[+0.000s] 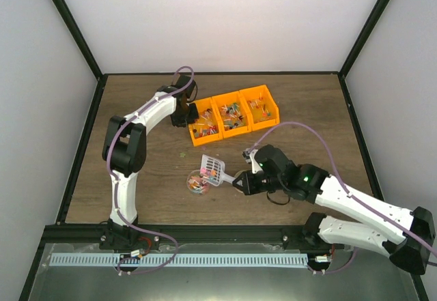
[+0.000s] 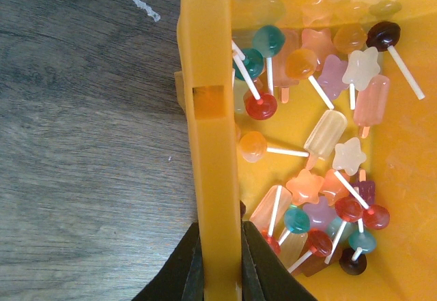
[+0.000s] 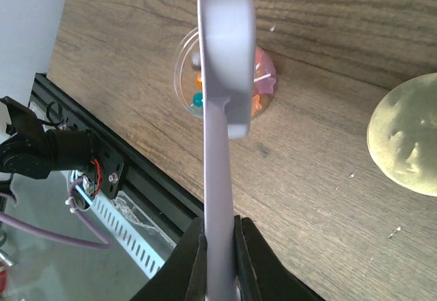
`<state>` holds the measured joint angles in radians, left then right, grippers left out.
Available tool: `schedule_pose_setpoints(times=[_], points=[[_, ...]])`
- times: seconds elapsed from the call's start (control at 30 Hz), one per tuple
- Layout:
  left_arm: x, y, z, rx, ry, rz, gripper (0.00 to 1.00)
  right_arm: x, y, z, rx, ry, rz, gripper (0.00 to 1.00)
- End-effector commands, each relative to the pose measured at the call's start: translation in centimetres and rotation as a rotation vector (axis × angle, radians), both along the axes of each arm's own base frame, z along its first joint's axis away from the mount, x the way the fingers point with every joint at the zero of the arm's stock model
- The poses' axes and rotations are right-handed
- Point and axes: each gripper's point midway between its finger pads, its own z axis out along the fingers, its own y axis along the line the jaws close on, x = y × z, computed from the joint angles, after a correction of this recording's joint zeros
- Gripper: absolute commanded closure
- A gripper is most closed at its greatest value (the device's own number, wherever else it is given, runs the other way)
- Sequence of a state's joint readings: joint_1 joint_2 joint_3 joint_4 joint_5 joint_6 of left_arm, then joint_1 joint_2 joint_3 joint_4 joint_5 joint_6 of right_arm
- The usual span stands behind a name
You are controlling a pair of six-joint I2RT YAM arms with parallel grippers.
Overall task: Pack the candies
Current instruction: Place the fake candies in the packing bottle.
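Note:
My right gripper should next move outward and down and release the scoop (image 1: 213,168), because bare wood by the third bin (image 1: 290,136) is below, to the gripper's right in the top view.
Candies (image 2: 321,144) on short sticks, in mixed colours, fill the left orange bin (image 1: 205,132). My left gripper (image 2: 218,274) is shut on that bin's left wall (image 2: 208,110), one finger on each side. My right gripper (image 3: 220,260) is shut on the handle of a pale grey scoop (image 3: 225,55). The scoop (image 1: 213,168) hangs tilted over a small clear round jar (image 1: 196,183). More candies (image 3: 263,86) lie in that jar (image 3: 186,76). The scoop's inside is hidden in the right wrist view.
Two more orange bins (image 1: 231,113) (image 1: 263,106) holding candies stand in a row to the right of the first. A round gold lid (image 3: 406,134) lies on the wood right of the jar. The black frame rail (image 1: 225,233) runs along the table's near edge.

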<state>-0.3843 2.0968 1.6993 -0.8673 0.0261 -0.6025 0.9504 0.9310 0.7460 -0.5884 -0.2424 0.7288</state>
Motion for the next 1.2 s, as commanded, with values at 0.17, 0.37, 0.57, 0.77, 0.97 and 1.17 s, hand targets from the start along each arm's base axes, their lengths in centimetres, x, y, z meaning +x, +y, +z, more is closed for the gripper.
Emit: schedule_pose_setpoints(times=[0.17, 0.37, 0.57, 0.77, 0.97, 1.17], points=[[-0.6, 0.9, -1.5, 0.021, 0.035, -0.001, 0.95, 0.5, -0.6, 0.7, -0.163, -0.068, -0.014, 0.99], [-0.7, 1.1, -1.6, 0.025, 0.038, -0.001, 0.95, 0.4, 0.2, 1.0, -0.271, -0.106, 0.01, 0.99], [-0.6, 1.2, -1.7, 0.023, 0.04, 0.005, 0.96, 0.3, 0.9, 1.2, -0.37, -0.143, 0.018, 0.99], [-0.5, 1.3, -1.9, 0.023, 0.042, 0.007, 0.95, -0.2, 1.2, 2.0, -0.486, -0.203, 0.031, 0.99], [-0.3, 1.4, -1.7, 0.021, 0.036, 0.01, 0.95, 0.0, 2.2, 4.1, -0.432, -0.242, 0.0, 0.99], [-0.4, 2.0, -1.7, 0.032, 0.034, 0.013, 0.96, 1.7, 0.6, 9.6, -0.118, -0.247, -0.169, 0.99]])
